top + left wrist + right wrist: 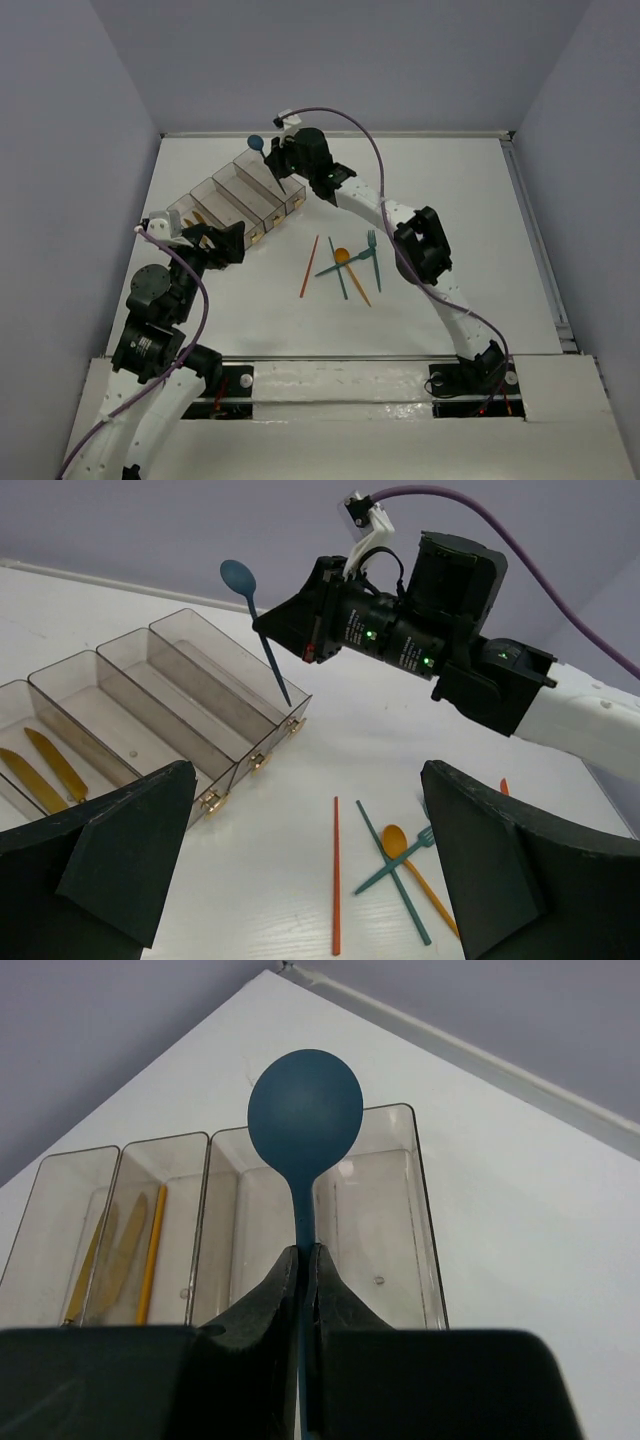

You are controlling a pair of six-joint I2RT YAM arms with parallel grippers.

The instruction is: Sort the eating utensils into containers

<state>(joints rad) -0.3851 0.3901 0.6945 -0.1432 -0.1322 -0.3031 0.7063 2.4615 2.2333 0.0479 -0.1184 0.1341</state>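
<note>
My right gripper brings the spoon down next between the long sides of the empty end bin below it, farthest from the knives, and releases the spoon's handle.
My right gripper (276,166) is shut on the handle of a blue spoon (256,143) and holds it upright, bowl up, over the right end of the row of four clear bins (215,185). In the right wrist view the spoon (305,1110) stands in front of the wall between the two rightmost bins (410,1110), clamped in the gripper (308,1260). The left wrist view shows the spoon (240,578) with its handle tip just above the far bin's near corner (180,615). My left gripper (310,880) is open and empty near the bins' front (215,243).
On the table lie an orange-red stick (309,266), a teal stick (338,270), an orange spoon (350,272) and two teal forks (373,255). Yellow knives (45,765) lie in the leftmost bin, and a yellow stick (150,1250) in the bin beside it.
</note>
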